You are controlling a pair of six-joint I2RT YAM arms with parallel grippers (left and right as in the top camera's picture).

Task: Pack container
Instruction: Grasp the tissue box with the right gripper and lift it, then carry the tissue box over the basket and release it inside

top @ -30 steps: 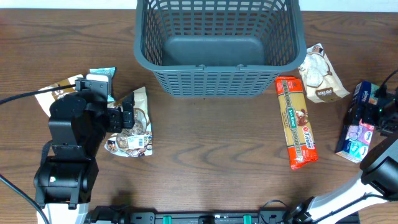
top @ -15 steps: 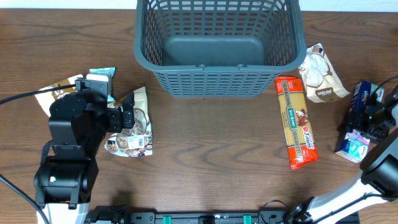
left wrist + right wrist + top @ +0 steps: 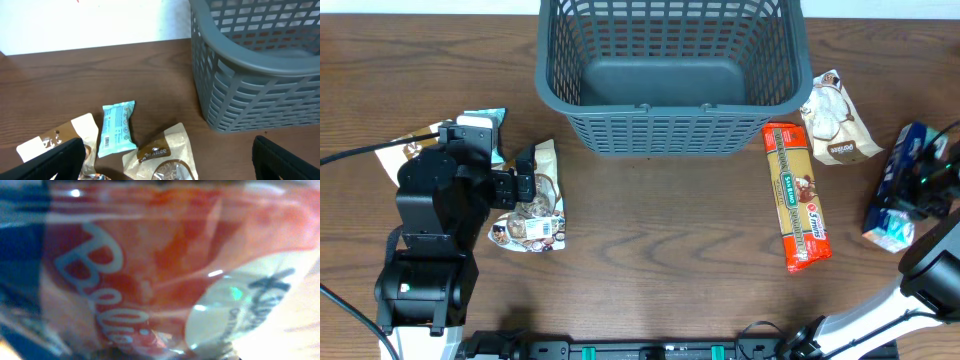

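I will lift the packet with my right gripper next and release it over the basket's empty inside, which is outward of my gripper and to its left in the overhead view.
The container [image 3: 670,128], a large dark grey lattice basket, stands at the back middle and holds nothing; the left wrist view shows its near corner [image 3: 250,80]. My right gripper [image 3: 924,182] at the far right edge is shut on a blue, pink and white snack packet [image 3: 896,195], which is just starting to lift. That packet [image 3: 150,270] fills the right wrist view, blurred, and hides the fingers. My left gripper [image 3: 525,180] hangs open high above a brown-and-beige pouch [image 3: 538,205].
A long red packet [image 3: 798,195] and a beige pouch [image 3: 835,122] lie right of the basket. A small teal packet [image 3: 117,127] and a white-and-brown pouch [image 3: 55,140] lie at the left, behind my left arm.
My right gripper has closed on the blue packet, which has shifted slightly to the back and right. The left arm has shifted only slightly.
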